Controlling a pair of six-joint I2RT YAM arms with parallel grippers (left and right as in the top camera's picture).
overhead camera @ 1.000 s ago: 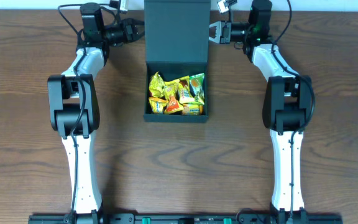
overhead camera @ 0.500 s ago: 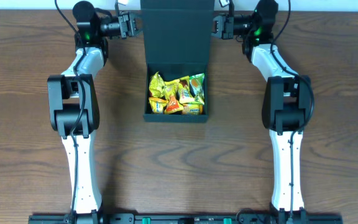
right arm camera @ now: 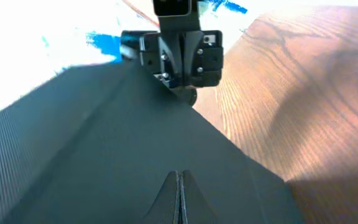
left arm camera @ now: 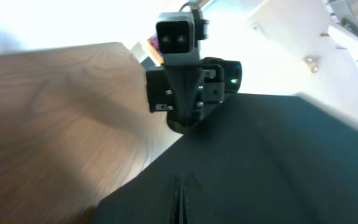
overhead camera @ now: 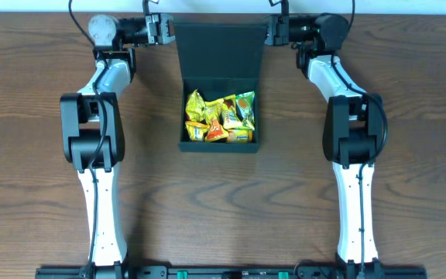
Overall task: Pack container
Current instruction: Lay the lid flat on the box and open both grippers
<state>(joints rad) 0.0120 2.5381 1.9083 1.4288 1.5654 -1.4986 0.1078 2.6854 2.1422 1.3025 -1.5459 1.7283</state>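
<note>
The lid's corner needs to swing up and back toward the open container next, pushed by my shut left gripper, to cover the snack packets. Then my left gripper needs to move away from the lid.
The dark teal container (overhead camera: 184, 144) stands at the table's far middle, open, with yellow, orange and green snack packets (overhead camera: 219, 118) inside. Its hinged flap lid (overhead camera: 219, 50) is raised off the table behind the box. My left gripper (overhead camera: 166, 31) is shut on nothing, pushing behind the lid's left side, and my right gripper (overhead camera: 272, 31) is shut on nothing, pushing behind its right side. The left wrist view shows the lid (left arm camera: 272, 162) under the closed fingers (left arm camera: 180, 200) and the right gripper opposite (left arm camera: 185, 81). The right wrist view shows the lid (right arm camera: 104, 143), closed fingers (right arm camera: 179, 198) and the left gripper (right arm camera: 179, 56).
The brown wooden table (overhead camera: 409, 186) lies all around the box. Both arms stretch along the box's sides toward the far edge, where a white wall strip (overhead camera: 409, 6) runs.
Both grippers pushed behind the lid's far corners and lifted. The lid swung up further from its already raised position.
</note>
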